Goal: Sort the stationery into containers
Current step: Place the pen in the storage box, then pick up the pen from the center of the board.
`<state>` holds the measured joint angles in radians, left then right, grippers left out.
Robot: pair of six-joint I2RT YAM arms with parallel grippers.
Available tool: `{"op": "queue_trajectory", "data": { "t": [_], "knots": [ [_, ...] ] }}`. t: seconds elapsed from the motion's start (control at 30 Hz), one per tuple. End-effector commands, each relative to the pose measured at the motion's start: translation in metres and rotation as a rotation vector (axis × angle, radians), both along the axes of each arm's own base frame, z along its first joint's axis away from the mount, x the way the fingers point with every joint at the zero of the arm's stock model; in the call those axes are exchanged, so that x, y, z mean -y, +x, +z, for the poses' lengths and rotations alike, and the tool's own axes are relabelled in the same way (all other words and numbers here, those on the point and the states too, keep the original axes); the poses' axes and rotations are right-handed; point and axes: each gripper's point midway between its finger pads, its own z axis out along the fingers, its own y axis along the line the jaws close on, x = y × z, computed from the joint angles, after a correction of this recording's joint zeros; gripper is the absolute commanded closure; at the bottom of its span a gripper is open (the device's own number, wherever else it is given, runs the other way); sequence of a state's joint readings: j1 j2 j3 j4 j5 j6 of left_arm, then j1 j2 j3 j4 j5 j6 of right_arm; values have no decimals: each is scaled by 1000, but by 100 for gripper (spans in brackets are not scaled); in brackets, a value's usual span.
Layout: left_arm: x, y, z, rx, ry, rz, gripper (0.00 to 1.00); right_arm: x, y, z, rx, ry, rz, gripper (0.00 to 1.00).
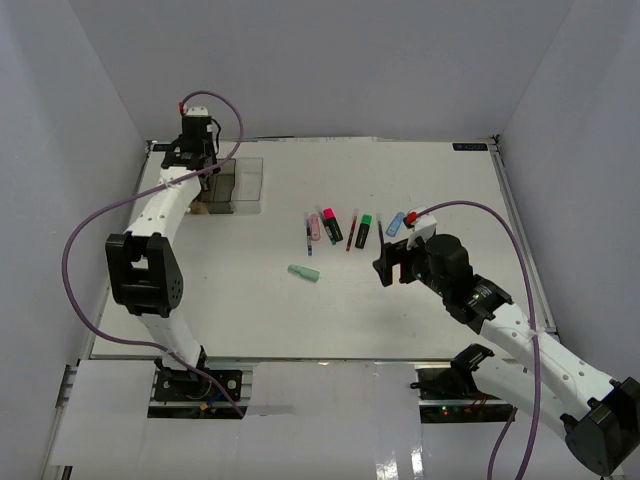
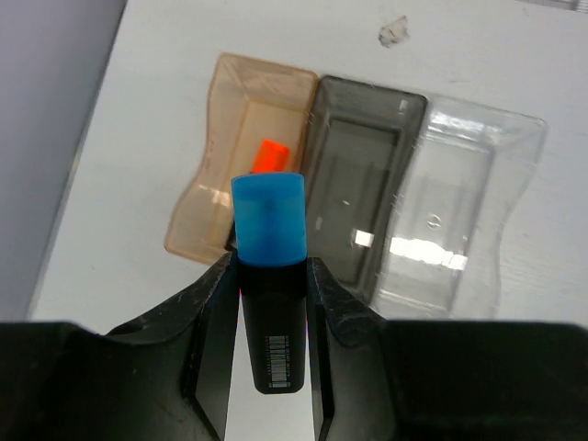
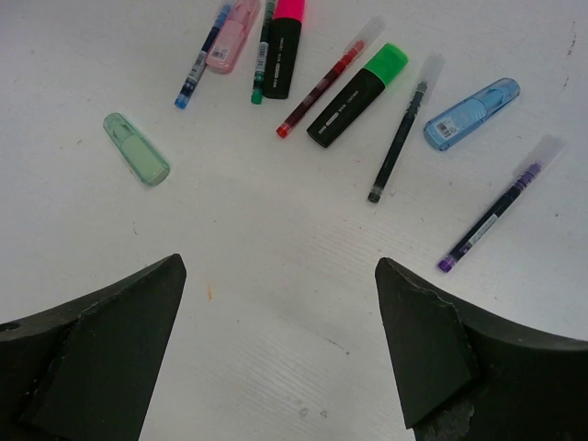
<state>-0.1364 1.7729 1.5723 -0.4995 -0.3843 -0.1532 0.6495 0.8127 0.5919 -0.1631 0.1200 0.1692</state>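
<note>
My left gripper moves down into the amber bin (image 2: pixel 213 184) next and releases the black highlighter beside the orange-capped one, since that bin stands open below my gripper.
My left gripper (image 2: pixel 271 266) is shut on a black highlighter with a blue cap (image 2: pixel 268 216) and holds it above the amber bin (image 2: pixel 213 184), which has an orange-capped highlighter (image 2: pixel 270 154) in it. The dark grey bin (image 2: pixel 363 184) and the clear bin (image 2: pixel 464 211) hold nothing. My right gripper (image 3: pixel 277 266) is open and empty, above bare table just short of the loose stationery: the mint piece (image 3: pixel 136 148), pink highlighter (image 3: pixel 283 46), green highlighter (image 3: pixel 360 81), blue piece (image 3: pixel 471 113), pink piece (image 3: pixel 232 35) and several thin pens (image 3: pixel 400 138).
The bins (image 1: pixel 245 185) stand at the table's back left, near the left wall. The loose stationery (image 1: pixel 345 228) lies in a row at mid-table, with the mint piece (image 1: pixel 303 272) apart in front. The right arm (image 1: pixel 470 290) reaches in from the right.
</note>
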Motion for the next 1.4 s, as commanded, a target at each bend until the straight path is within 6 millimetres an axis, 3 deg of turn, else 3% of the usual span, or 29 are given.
{"op": "queue_trajectory", "data": {
  "t": [0.0, 0.17, 0.27, 0.33, 0.4, 0.47, 0.53, 0.67, 0.87, 0.93, 0.97, 1.03, 1.07, 1.13, 1.17, 1.2, 1.23, 1.27, 1.37],
  "knots": [
    [-21, 28, 15, 24, 110, -129, 100, -4, 2, 10, 39, 11, 28, 10],
    [-50, 54, -8, -14, 169, -128, 99, -5, 0, 6, 34, 8, 38, 10],
    [-56, 66, -28, -29, 155, -138, 92, -7, 0, 4, 28, 11, 47, 10],
    [-78, 69, -35, -34, 161, -100, 89, -8, -1, 4, 26, 10, 52, 10],
    [-82, 76, -41, -28, 150, -92, 84, -8, -1, 2, 24, 8, 55, 10],
    [-85, 79, -43, -20, 147, -81, 79, -8, -1, 3, 26, 8, 53, 10],
    [-87, 80, -46, -22, 148, -71, 67, -8, -1, 1, 24, 5, 52, 10],
    [-80, 77, -41, -2, 103, -77, 50, -8, 0, 1, 25, 7, 55, 10],
    [-66, 54, -23, 36, 14, -81, 28, -9, 0, 2, 24, 8, 55, 10],
    [-57, 43, -21, 49, -69, -60, 23, -8, 0, 4, 28, 13, 51, 10],
    [-49, 37, -4, 83, -95, -62, 14, -8, 0, 4, 29, 12, 49, 10],
    [-30, 26, 4, 96, -177, -55, 9, -7, 0, 5, 28, 10, 42, 10],
    [-2, 14, 15, 108, -196, -102, 6, -7, 0, 6, 27, 12, 42, 10],
    [21, 1, 21, 113, -225, -102, 5, -7, 0, 7, 24, 11, 44, 10],
    [52, -9, 17, 95, -234, -148, 4, -7, 0, 7, 24, 13, 44, 10],
    [66, -17, 26, 111, -250, -161, 3, -7, 0, 7, 24, 13, 42, 10],
    [80, -24, 25, 107, -295, -151, 2, -7, 1, 7, 23, 13, 38, 10],
    [107, -37, 17, 78, -327, -199, 2, -7, 1, 8, 22, 13, 34, 10],
    [150, -63, 16, 52, -444, -258, 2, -7, 6, 5, 6, -8, 18, 9]
  ]
}}
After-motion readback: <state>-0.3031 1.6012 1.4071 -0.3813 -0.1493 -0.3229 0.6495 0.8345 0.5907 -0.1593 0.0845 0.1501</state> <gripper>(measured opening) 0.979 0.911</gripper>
